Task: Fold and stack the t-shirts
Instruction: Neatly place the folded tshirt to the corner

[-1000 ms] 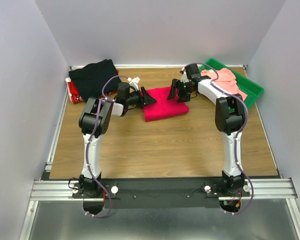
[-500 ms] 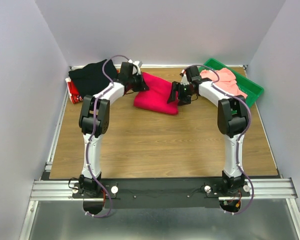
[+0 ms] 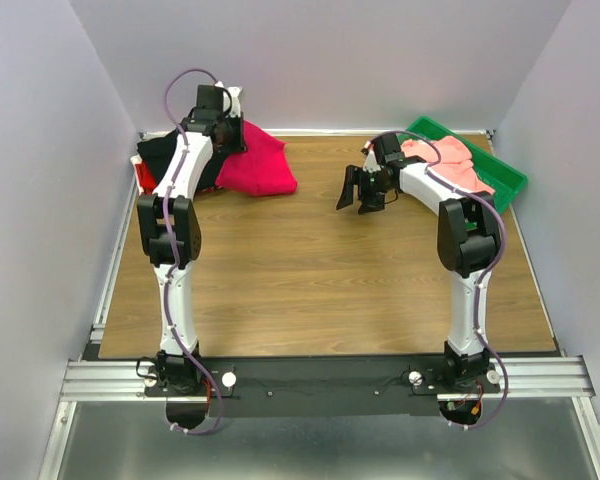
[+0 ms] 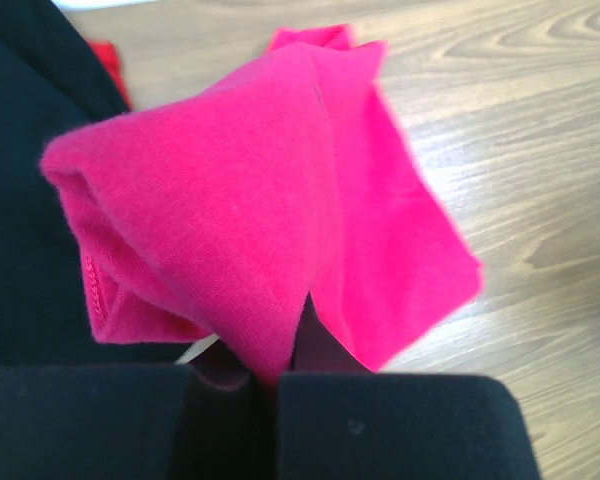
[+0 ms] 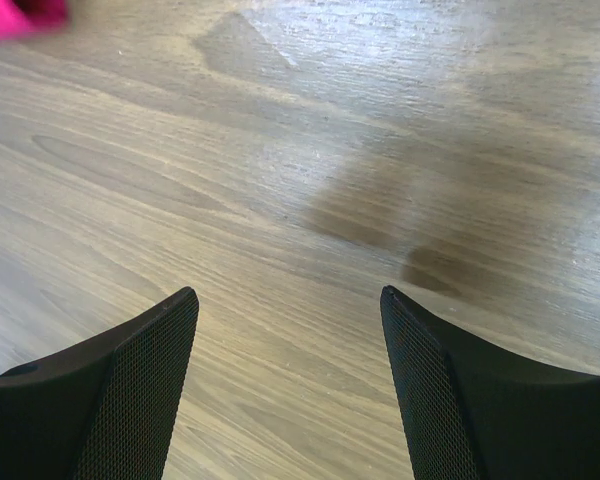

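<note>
I will move my left gripper up, to the left in the top view, then down onto the black t-shirt (image 4: 35, 220) to let go, because the magenta shirt (image 4: 280, 210) hangs mostly over bare wood.
My left gripper (image 3: 223, 133) is shut on the folded crimson-magenta t-shirt (image 3: 258, 164) and holds it at the back left, partly over the black t-shirt (image 3: 170, 152). In the left wrist view the magenta shirt (image 4: 280, 210) hangs bunched from my closed jaws, with the black shirt (image 4: 20, 200) under it on the left. My right gripper (image 3: 356, 192) is open and empty above bare wood near the table's back middle; its fingertips (image 5: 160, 330) frame only tabletop. The pale salmon-pink t-shirt (image 3: 450, 160) lies crumpled in the green tray (image 3: 505, 178) at the back right.
A red object (image 3: 146, 180) shows under the black shirt at the left edge. White walls close in the back and sides. A metal rail (image 3: 110, 270) runs along the table's left edge.
My left gripper has carried the magenta shirt from the table's middle back and left, onto the edge of the black shirt. My right gripper has stayed open near the middle.
</note>
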Robot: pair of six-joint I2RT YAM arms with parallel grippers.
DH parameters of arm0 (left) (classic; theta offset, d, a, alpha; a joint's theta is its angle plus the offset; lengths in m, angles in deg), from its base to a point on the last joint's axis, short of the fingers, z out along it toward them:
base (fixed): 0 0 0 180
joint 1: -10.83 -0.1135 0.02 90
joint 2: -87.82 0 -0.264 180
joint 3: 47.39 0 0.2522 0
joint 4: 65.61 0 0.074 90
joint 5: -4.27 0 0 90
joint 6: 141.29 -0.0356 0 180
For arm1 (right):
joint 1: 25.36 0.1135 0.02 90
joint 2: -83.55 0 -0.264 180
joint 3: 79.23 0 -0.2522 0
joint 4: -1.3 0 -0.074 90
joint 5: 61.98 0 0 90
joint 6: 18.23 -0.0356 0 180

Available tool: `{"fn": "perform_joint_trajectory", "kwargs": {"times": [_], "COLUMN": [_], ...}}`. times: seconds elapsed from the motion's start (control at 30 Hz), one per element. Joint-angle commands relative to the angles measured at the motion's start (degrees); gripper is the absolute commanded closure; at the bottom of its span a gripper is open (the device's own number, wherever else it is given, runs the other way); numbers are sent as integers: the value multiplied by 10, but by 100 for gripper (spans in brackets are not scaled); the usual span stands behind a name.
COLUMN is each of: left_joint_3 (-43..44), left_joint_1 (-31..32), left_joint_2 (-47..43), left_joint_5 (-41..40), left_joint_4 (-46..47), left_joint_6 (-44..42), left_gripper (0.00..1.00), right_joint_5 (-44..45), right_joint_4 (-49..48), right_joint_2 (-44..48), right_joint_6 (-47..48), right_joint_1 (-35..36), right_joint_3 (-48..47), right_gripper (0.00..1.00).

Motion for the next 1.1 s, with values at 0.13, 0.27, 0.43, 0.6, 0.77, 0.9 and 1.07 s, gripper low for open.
{"fn": "perform_joint_trajectory", "kwargs": {"times": [0.13, 0.27, 0.43, 0.6, 0.77, 0.9, 1.07], "left_joint_3": [48, 59, 75, 81, 74, 72, 57], "left_joint_1": [-34, -49, -79, -106, -132, -152, -170], "left_joint_2": [-16, -36, -47, -55, -74, -82, -90], "left_joint_5": [62, 118, 161, 191, 213, 228, 237], "left_joint_4": [-16, 16, 39, 46, 61, 70, 76], "left_joint_6": [-17, 4, 34, 54, 62, 73, 78], "left_gripper": [100, 100, 100, 100, 100, 100, 100], "right_joint_5": [-1, -3, -8, -9, -14, -17, -19], "right_joint_4": [16, 19, 20, 21, 21, 21, 22], "right_joint_2": [17, 16, 16, 14, 13, 14, 13], "right_joint_6": [13, 15, 13, 12, 12, 12, 12], "right_joint_1": [3, 2, 3, 2, 4, 3, 3], "right_joint_3": [11, 16, 16, 18, 22, 26, 26], "right_gripper": [20, 20, 20, 20, 20, 20, 20]}}
